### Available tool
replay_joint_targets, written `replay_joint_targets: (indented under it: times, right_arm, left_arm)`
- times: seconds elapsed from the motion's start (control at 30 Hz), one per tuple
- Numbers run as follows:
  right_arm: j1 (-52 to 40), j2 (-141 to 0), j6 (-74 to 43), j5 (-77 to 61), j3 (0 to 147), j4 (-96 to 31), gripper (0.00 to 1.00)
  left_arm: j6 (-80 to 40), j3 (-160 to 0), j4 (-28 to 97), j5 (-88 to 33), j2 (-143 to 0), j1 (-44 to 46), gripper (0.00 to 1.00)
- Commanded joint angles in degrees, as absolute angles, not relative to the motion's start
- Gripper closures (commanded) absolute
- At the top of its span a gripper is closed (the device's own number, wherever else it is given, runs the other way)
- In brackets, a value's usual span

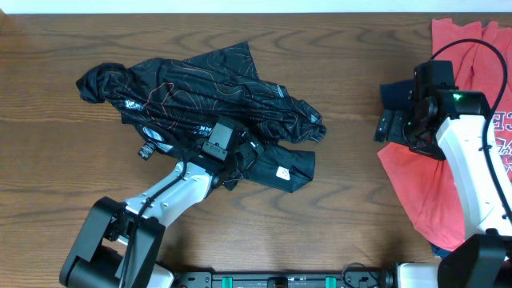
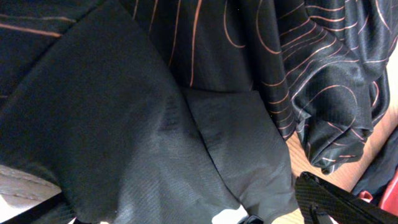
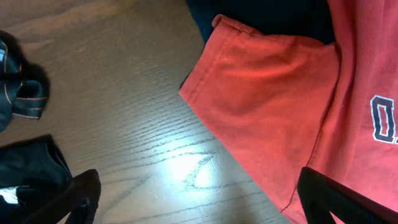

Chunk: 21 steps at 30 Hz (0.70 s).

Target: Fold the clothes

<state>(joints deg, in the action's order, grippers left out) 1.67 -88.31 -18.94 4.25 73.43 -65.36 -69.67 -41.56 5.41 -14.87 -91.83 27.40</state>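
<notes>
I will move my left gripper down a little next, then close it on the jersey's plain black fold.
The black jersey point(image 1: 208, 92) with orange-red contour lines lies crumpled on the left half of the table, with a sleeve or flap trailing to the lower right point(image 1: 284, 166). My left gripper point(image 1: 226, 150) sits low on its front edge. In the left wrist view the jersey point(image 2: 155, 124) fills most of the frame and lies between the open jaws point(image 2: 186, 214). Only the right finger shows, set wide, so the gripper looks open. My right gripper point(image 1: 394, 126) is open and empty above the left edge of the red T-shirt. The jersey's edge shows in the right wrist view point(image 3: 25, 99).
A red T-shirt with white lettering point(image 1: 472, 160) lies at the right edge and also shows in the right wrist view point(image 3: 280, 106). A plain navy garment point(image 1: 396, 94) lies partly under it by the right gripper point(image 3: 261, 15). The wooden table point(image 1: 344, 200) separates the two piles.
</notes>
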Motion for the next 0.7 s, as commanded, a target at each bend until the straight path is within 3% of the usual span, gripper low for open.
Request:
replay_joint_targets:
  times: [0.0, 0.1, 0.2, 0.27, 0.3, 0.37, 0.4, 0.53, 0.67]
  right_arm:
    - [1.8, -87.3, -19.4, 4.0, 73.8, -65.6, 0.01]
    - [1.8, -87.3, -19.4, 4.0, 73.8, -65.8, 0.01]
    - [1.8, -87.3, -19.4, 4.0, 73.8, -66.6, 0.01]
    - [1.8, -87.3, -19.4, 4.0, 73.8, -66.7, 0.01]
    - [1.8, -87.3, -19.4, 4.0, 73.8, -66.7, 0.01]
    - [1.8, -87.3, -19.4, 4.0, 73.8, -66.6, 0.01]
    - [1.8, -87.3, -19.4, 4.0, 73.8, -66.5, 0.01]
    - [1.8, -87.3, -19.0, 4.0, 73.8, -66.5, 0.01]
    - [1.8, -87.3, -18.4, 3.9, 73.8, -66.1, 0.01]
  left_arm:
    - [-71.2, -37.6, 6.7, -9.5, -96.4, 28.1, 0.01]
    - [-71.2, -37.6, 4.6, -1.0, -96.6, 28.1, 0.03]
    - [-71.2, -37.6, 2.0, 0.7, -97.5, 28.1, 0.26]
    - [-70.3, -37.6, 0.1, 0.7, -98.2, 28.1, 0.35]
    - [-69.4, -37.6, -0.7, 0.7, -98.6, 28.1, 0.46]
    - [-67.7, -37.6, -1.0, 0.7, -98.6, 28.0, 0.85]
    - [-66.4, -37.6, -1.0, 0.6, -98.4, 28.0, 0.94]
    - [-59.3, -37.6, 0.0, 0.7, -96.5, 27.3, 0.94]
    - [-55.5, -37.6, 8.8, 0.0, -89.1, 24.3, 0.94]
